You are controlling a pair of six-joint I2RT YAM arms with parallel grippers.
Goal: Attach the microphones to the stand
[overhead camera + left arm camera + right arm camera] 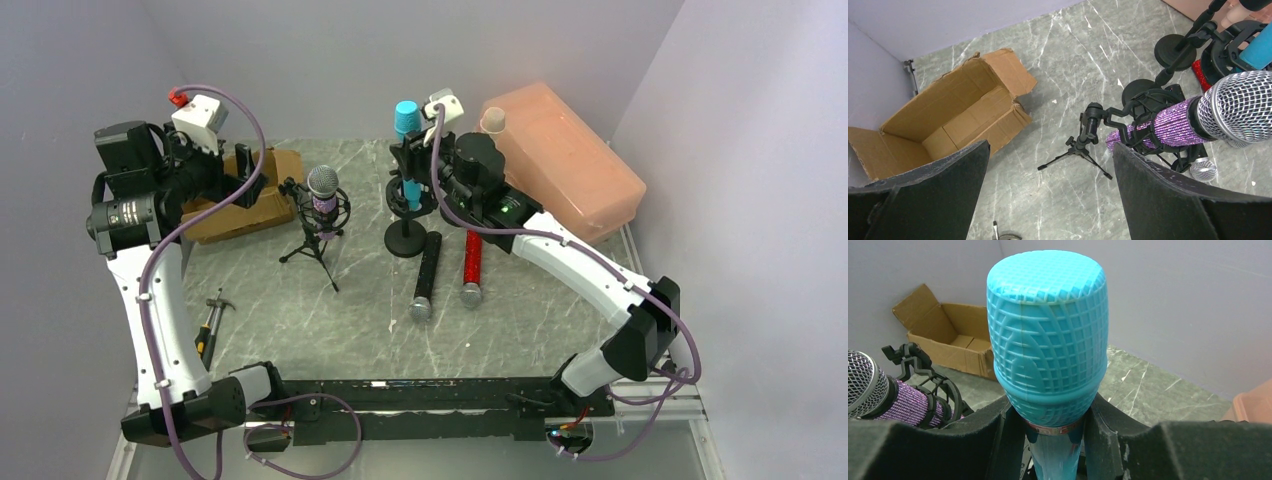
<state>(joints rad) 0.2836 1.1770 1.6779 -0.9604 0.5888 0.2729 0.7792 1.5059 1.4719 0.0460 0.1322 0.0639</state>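
The light blue microphone's lower end is at the black holder, so the robot's right gripper needs to move down, shift slightly toward the tripod, and then let go of the microphone's neck.
The glittery purple microphone (323, 190) with a silver mesh head sits in the shock mount of a small tripod stand (318, 248); it also shows in the left wrist view (1173, 122). My right gripper (420, 165) is shut on the upright light blue microphone (405, 120), fingers either side of its neck (1055, 430), with its lower end at the black holder of a round-base stand (405, 240). The peach microphone (493, 120) stands behind, mostly hidden. The black microphone (428, 275) and the red microphone (472, 268) lie on the table. My left gripper (1050, 150) is open and empty, raised left of the tripod.
An open cardboard box (250, 195) lies at the back left. A large peach plastic container (565, 160) stands at the back right. A hand tool (210, 320) lies near the left arm. Walls close in on the left, back and right.
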